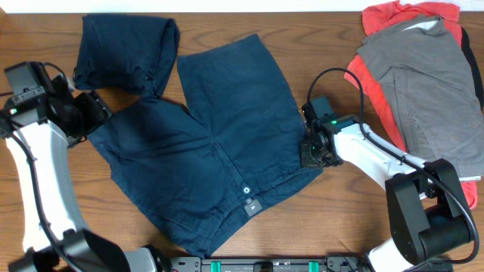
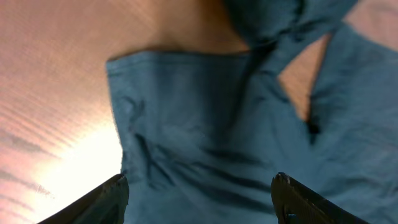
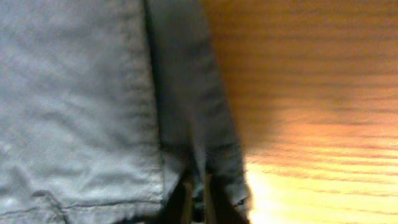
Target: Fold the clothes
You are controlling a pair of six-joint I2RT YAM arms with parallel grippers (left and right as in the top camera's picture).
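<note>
The shorts' waistband lies slanted across the table, so my right gripper will next drag the shorts' pinched edge outward beside the folded stack and then open.
Dark navy shorts [image 1: 204, 143] lie spread on the wooden table, waistband toward the front, with a separate dark garment folded at the back left [image 1: 125, 49]. My left gripper [image 1: 94, 113] is open at the shorts' left edge; in the left wrist view its fingers [image 2: 199, 199] straddle the blue fabric [image 2: 205, 124]. My right gripper [image 1: 308, 155] is shut on the shorts' right edge near the waistband; in the right wrist view the fingers [image 3: 196, 202] pinch the hem [image 3: 186, 112].
A folded stack sits at the back right: a grey garment [image 1: 427, 72] on top of a red one [image 1: 393, 19]. Bare wood table [image 1: 333, 227] lies to the front right. The arm bases stand at the front edge.
</note>
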